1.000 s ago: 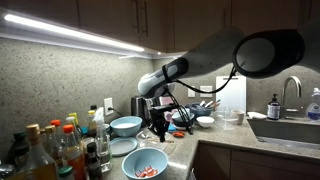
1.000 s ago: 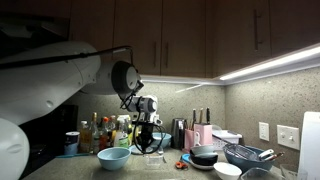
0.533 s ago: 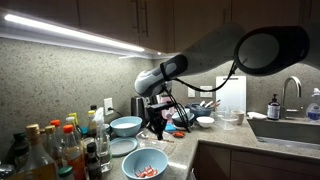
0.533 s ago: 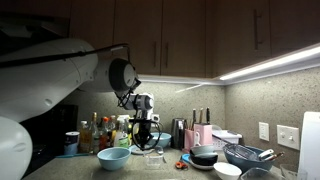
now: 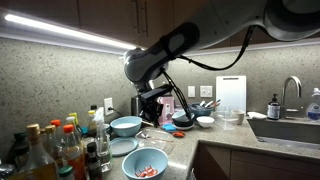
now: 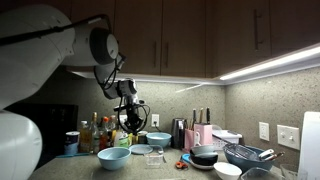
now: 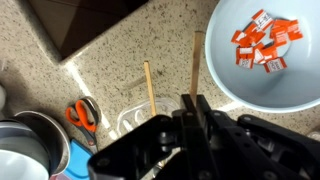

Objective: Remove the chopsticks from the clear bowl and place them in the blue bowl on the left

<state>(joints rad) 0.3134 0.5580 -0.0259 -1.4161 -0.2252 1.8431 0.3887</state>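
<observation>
I will swing my gripper over the pale bowl with packets, at the upper right in the wrist view, turn, and go down to release the chopstick.
My gripper [image 7: 195, 100] is shut on one wooden chopstick [image 7: 196, 60], which sticks out ahead of the fingers in the wrist view. The other chopstick [image 7: 149, 85] lies on the counter, across the clear container. In an exterior view the gripper [image 5: 151, 106] hangs above the counter, to the right of and above the blue bowl [image 5: 126, 126] by the wall. The gripper [image 6: 129, 120] also shows in the other exterior view, above a light-blue bowl [image 6: 113, 157]. One of the chopsticks can be made out in an exterior view, as a thin stick lying across the clear container.
A pale bowl [image 7: 240, 85] with red-and-white packets lies at the wrist view's upper right and near the counter front [image 5: 145, 163]. Orange-handled scissors [image 7: 82, 112] and a metal bowl [image 7: 25, 140] lie left. Several bottles [image 5: 55, 148] crowd the counter end. A sink [image 5: 290, 128] is beyond.
The arm has swung and the gripper has risen from low over the counter and moved toward the bowl with the packets.
</observation>
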